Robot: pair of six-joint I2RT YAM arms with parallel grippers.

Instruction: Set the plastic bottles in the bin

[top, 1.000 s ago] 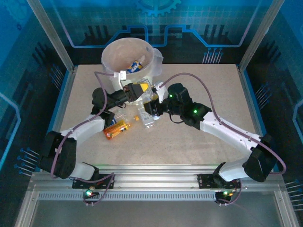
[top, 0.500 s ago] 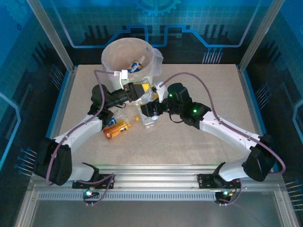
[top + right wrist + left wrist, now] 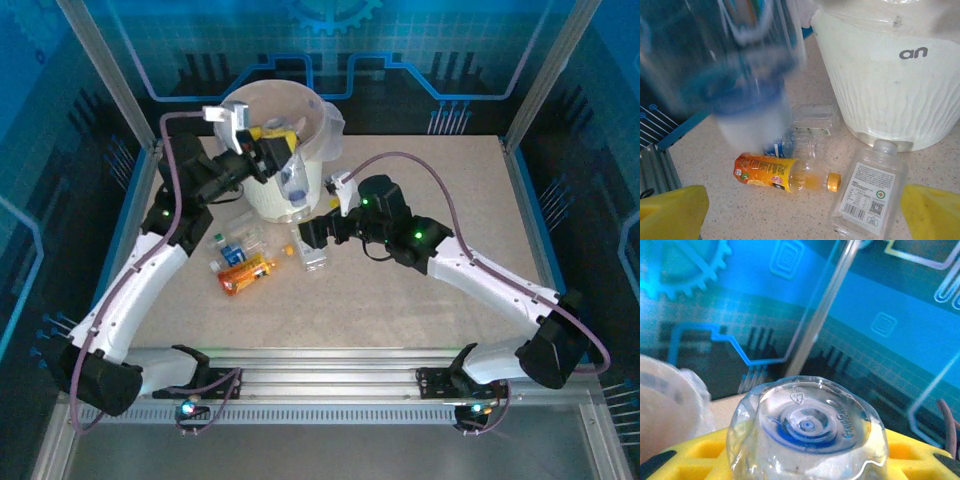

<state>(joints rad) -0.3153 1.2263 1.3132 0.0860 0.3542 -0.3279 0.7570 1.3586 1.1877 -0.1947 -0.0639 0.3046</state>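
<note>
I will move my left gripper away from my base over the white bin's opening point(image 3: 277, 102) next, then lower and release the clear bottle with blue on it.
My left gripper point(image 3: 268, 150) is raised at the near rim of the white bin point(image 3: 318, 118) and is shut on a clear plastic bottle with blue on it point(image 3: 292, 181). The left wrist view looks at that bottle's base point(image 3: 807, 429) between the yellow fingers point(image 3: 697, 455). My right gripper point(image 3: 312, 233) hangs open just above a clear bottle with a white label point(image 3: 316, 258), with its yellow fingers point(image 3: 671, 212) apart. Below it lie that bottle point(image 3: 869, 198), an orange-label bottle point(image 3: 771, 173) and a crushed blue-label bottle point(image 3: 790, 145). The held bottle point(image 3: 742, 65) shows blurred at upper left.
The bin's ribbed wall point(image 3: 890, 85) stands just beyond the loose bottles. The orange bottle point(image 3: 246, 272) and the blue-label bottle point(image 3: 232, 250) lie left of the right gripper. A blue-lit frame and panels enclose the table point(image 3: 420, 300). Bare tabletop lies to the right.
My left arm has risen to the bin's rim, carrying the clear bottle up and to the left. The right gripper has stayed over the white-label bottle.
</note>
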